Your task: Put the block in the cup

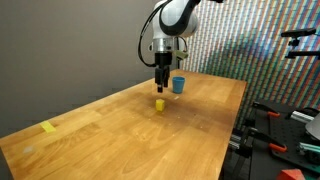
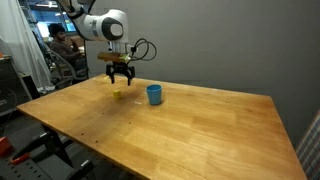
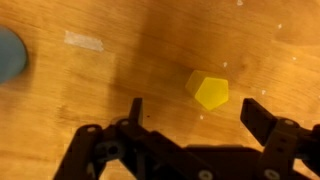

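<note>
My gripper will go down toward the table next. It will move over the small yellow block (image 1: 160, 105) (image 3: 208, 90).
The small yellow block (image 1: 159, 104) lies on the wooden table (image 1: 120, 130); it shows in both exterior views (image 2: 118, 94) and in the wrist view (image 3: 209, 90). The blue cup (image 1: 179, 85) stands upright a short way beyond it, also seen in an exterior view (image 2: 154, 94) and at the left edge of the wrist view (image 3: 8, 55). My gripper (image 1: 161, 86) hangs just above the block, fingers open and empty (image 3: 195, 115); the block lies slightly ahead of the gap between the fingers.
A flat yellow tape patch (image 1: 49, 127) lies near the table's left end. A pale tape mark (image 3: 84, 41) is on the wood. Equipment with red parts (image 1: 275, 125) stands beside the table. A person (image 2: 62, 40) sits behind.
</note>
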